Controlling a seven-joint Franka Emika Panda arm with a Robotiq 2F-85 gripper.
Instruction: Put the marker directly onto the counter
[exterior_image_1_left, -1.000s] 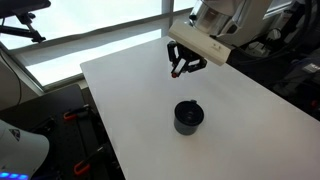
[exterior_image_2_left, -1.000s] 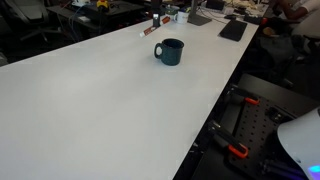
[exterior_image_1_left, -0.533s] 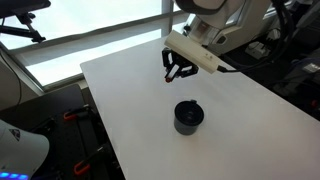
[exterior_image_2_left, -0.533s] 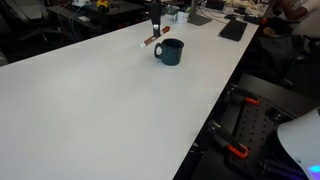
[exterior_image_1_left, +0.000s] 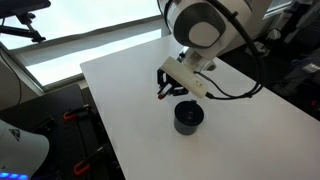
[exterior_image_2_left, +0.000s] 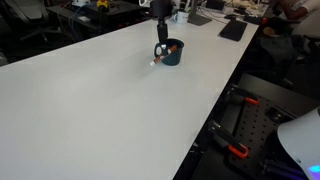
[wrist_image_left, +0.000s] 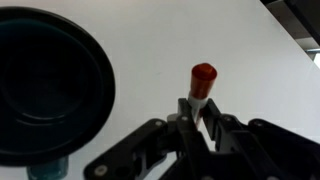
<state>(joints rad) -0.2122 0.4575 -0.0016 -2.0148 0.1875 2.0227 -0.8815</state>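
Note:
My gripper moves down toward the bare white counter beside the black cup next. It releases the marker (wrist_image_left: 202, 82) there, since the marker hangs clear of the cup's rim.
My gripper (wrist_image_left: 200, 118) is shut on the marker (wrist_image_left: 202, 82), an orange-red stick with a white band, whose tip points out past the fingers. In both exterior views the gripper (exterior_image_1_left: 166, 90) (exterior_image_2_left: 159, 50) hangs low over the white counter (exterior_image_1_left: 130, 110) (exterior_image_2_left: 90, 100), right beside the black cup (exterior_image_1_left: 187, 117) (exterior_image_2_left: 172, 52). The marker shows as a small red bit at the fingertips (exterior_image_1_left: 164, 96) (exterior_image_2_left: 157, 60), close to the counter surface. In the wrist view the cup (wrist_image_left: 45, 85) fills the left side, apart from the marker.
The counter's near edge (exterior_image_1_left: 105, 150) drops to a black perforated bench with red-handled gear. In an exterior view a keyboard (exterior_image_2_left: 233, 30) and clutter sit at the counter's far end. The arm body (exterior_image_1_left: 205, 25) looms above the cup.
The gripper has come down and toward the cup with the marker still held. It now sits just beside the cup, close to the counter.

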